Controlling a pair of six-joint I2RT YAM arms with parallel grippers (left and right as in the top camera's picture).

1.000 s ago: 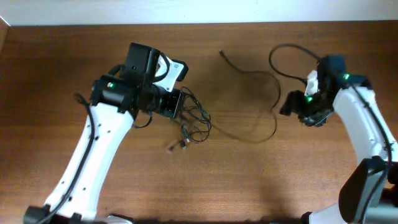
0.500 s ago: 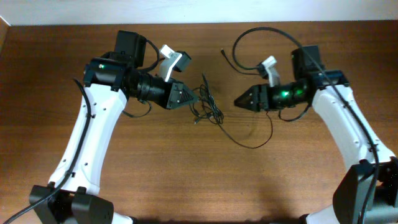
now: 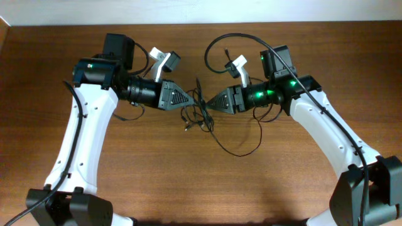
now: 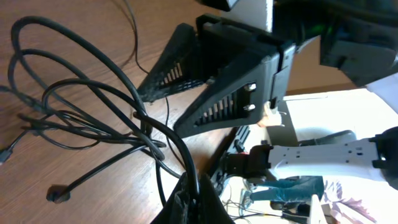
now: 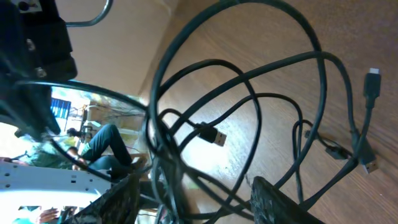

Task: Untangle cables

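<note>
The bare table lies below the robot's left gripper, to its left in the overhead view, so the gripper will next move down from the tangle of cables and let go of the cable there.
The cables [image 3: 200, 117] are a tangle of thin black cords in the middle of the table, between my two grippers. One long loop [image 3: 242, 150] trails out to the right. My left gripper [image 3: 190, 99] points right and is shut on a strand of the tangle; the left wrist view shows its jaws [image 4: 189, 198] pinching one cord of the cables [image 4: 93, 112]. My right gripper [image 3: 211, 103] points left, its tips at the tangle. Its fingers [image 5: 196, 183] are apart, with several cords [image 5: 249, 93] running between them. A USB plug [image 5: 214, 135] lies among the loops.
The wooden table [image 3: 125, 176] runs up to a white wall edge [image 3: 201, 11] at the back. The right gripper's fingers [image 4: 211, 93] fill the left wrist view close ahead. Thicker arm wiring [image 3: 220, 41] arches above the right gripper.
The right gripper has moved left to the tangle. The left gripper has drawn slightly left with the cables. The two grippers now stand nearly tip to tip.
</note>
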